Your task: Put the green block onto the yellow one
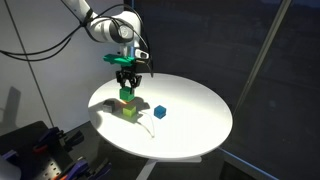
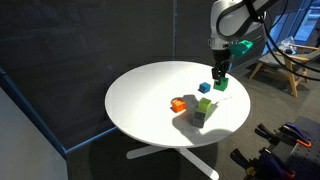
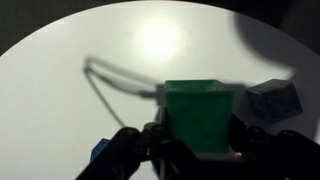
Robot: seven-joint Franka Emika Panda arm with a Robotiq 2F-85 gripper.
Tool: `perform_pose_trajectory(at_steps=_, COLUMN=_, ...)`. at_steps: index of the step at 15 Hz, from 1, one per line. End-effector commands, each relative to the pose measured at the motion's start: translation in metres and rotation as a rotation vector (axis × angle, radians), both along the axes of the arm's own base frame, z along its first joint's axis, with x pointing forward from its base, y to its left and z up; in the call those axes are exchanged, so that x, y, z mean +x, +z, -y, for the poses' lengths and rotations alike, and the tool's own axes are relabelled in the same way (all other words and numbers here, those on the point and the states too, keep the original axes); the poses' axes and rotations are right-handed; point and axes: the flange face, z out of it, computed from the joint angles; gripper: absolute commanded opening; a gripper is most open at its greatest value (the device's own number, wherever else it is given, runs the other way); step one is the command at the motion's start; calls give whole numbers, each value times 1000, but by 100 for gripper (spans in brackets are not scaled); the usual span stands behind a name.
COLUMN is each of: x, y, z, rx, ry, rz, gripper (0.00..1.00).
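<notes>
My gripper carries the green block (image 1: pixel 127 95) across next and goes down to release it, as the yellow one's top lies below my gripper and off to its side.
My gripper (image 1: pixel 127 80) is shut on the green block (image 1: pixel 127 95) and holds it well above the white round table (image 1: pixel 200 125). In an exterior view the gripper (image 2: pixel 219 78) and the green block (image 2: pixel 221 85) hang beside and above the yellow one (image 2: pixel 205 104), apart from it. The yellow one (image 1: pixel 131 110) stands on the table, below and off to one side of the held block. In the wrist view the green block (image 3: pixel 197 115) fills the space between the dark fingers (image 3: pixel 195 150).
A blue cube (image 1: pixel 160 112) (image 2: pixel 204 88) and an orange cube (image 2: pixel 178 104) stand on the table near the yellow one. The wrist view shows a shadowed cube (image 3: pixel 275 97) to the right. Dark curtains surround the table (image 2: pixel 140 100).
</notes>
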Motion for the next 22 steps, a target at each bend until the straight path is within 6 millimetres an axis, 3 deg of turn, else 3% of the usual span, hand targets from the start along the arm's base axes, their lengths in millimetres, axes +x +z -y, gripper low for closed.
perform_pose_trajectory(at_steps=1, x=9, y=-7, z=-4, rx=-4, ry=18, rz=8, gripper=28)
perform_pose_trajectory(at_steps=15, x=37, y=-35, z=-30, rx=10, ry=55, rz=39, gripper=28)
perform_pose_trajectory(at_steps=22, x=42, y=-52, z=-30, rx=8, ry=58, rz=17, gripper=28)
